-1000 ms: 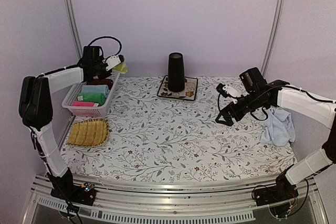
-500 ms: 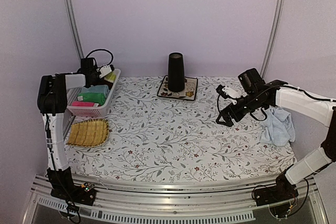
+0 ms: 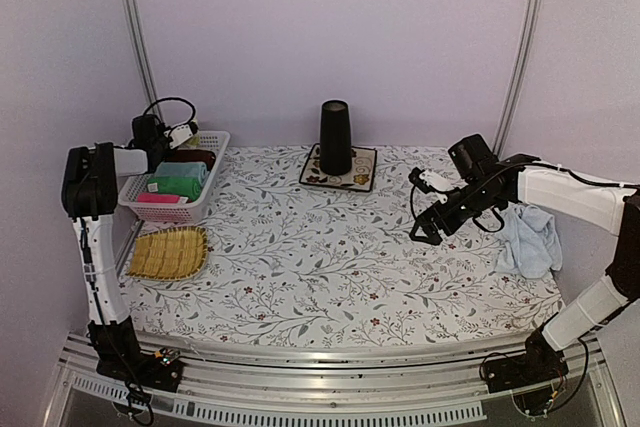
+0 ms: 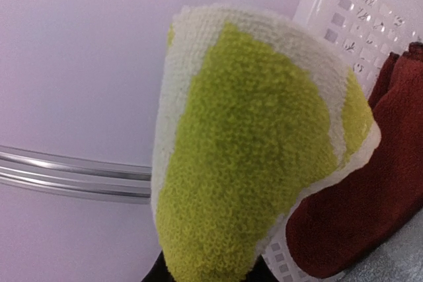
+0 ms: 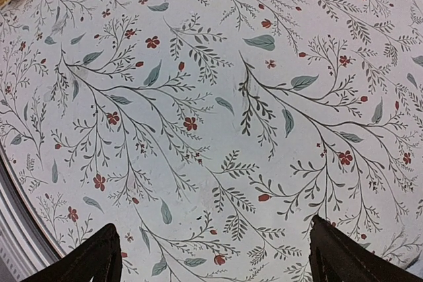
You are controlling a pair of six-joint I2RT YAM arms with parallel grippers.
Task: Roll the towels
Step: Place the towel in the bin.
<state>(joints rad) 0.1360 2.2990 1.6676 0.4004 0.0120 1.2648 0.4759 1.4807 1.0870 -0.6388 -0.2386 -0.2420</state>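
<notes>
The left gripper lowers the towel onto the dark red cloth point(image 3: 195, 155) point(image 4: 357, 209) below the gripper next and releases it, since the pink and green rolls take the basket's near side.
The yellow-green towel point(image 4: 251, 150), with a pale edge, fills the left wrist view and hangs bunched from my left gripper point(image 4: 211, 275). The gripper is shut on it and its fingers are almost hidden behind the cloth. From above, that gripper point(image 3: 172, 133) sits at the far left corner of the white basket point(image 3: 165, 213), close to the wall. The light blue towel point(image 3: 530, 237) lies crumpled on the table at the right. My right gripper point(image 3: 420, 209) hovers left of it, open and empty, above bare flowered tablecloth point(image 5: 218, 130).
The basket holds a teal roll point(image 3: 178, 185), a pink item and a dark red cloth point(image 4: 370, 196). A woven straw tray point(image 3: 170, 252) lies in front of it. A black cup point(image 3: 335, 137) stands on a flowered mat point(image 3: 362, 179) at the back centre.
My left gripper has carried the yellow-green towel leftward, from over the basket's far right rim to its far left corner. The right gripper has drifted slightly left, still open.
</notes>
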